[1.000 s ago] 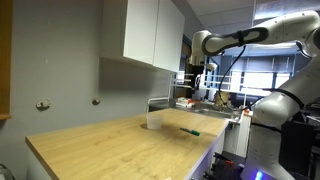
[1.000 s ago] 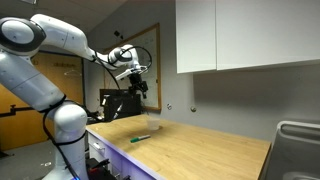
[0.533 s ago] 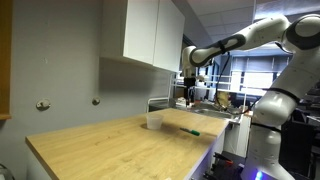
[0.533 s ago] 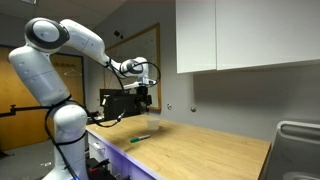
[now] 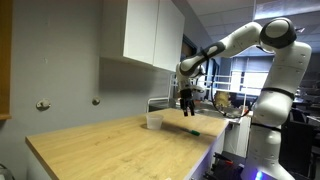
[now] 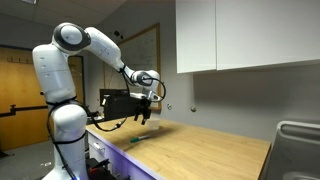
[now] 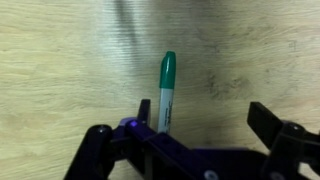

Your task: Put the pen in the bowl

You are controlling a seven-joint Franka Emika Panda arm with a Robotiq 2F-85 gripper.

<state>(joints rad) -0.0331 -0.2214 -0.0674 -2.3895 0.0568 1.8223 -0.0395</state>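
The pen's pale body (image 5: pixel 192 131) (image 7: pixel 165 114) lies below, closer to one finger, so my gripper goes down and toward the left in the wrist view onto it next.
The pen (image 7: pixel 166 88) has a green cap and a pale barrel and lies on the wooden counter. In the wrist view it is straight ahead, between the fingers and nearer the left one. It also shows as a small dark green stick in both exterior views (image 5: pixel 192 131) (image 6: pixel 141 138). My gripper (image 7: pixel 185 125) is open and empty and hangs above the pen (image 5: pixel 188 103) (image 6: pixel 146 113). The bowl (image 5: pixel 154 120) is a small whitish translucent cup standing on the counter, a short way from the pen.
The wooden counter (image 5: pixel 120 145) runs along a grey wall under white cabinets (image 5: pixel 152 32). A sink or rack (image 6: pixel 298 150) is at one end of the counter. Desks and equipment stand beyond the counter's other end (image 5: pixel 215 100).
My arm has come down and in toward the counter, from high above to just over the pen. The pen and bowl have not moved.
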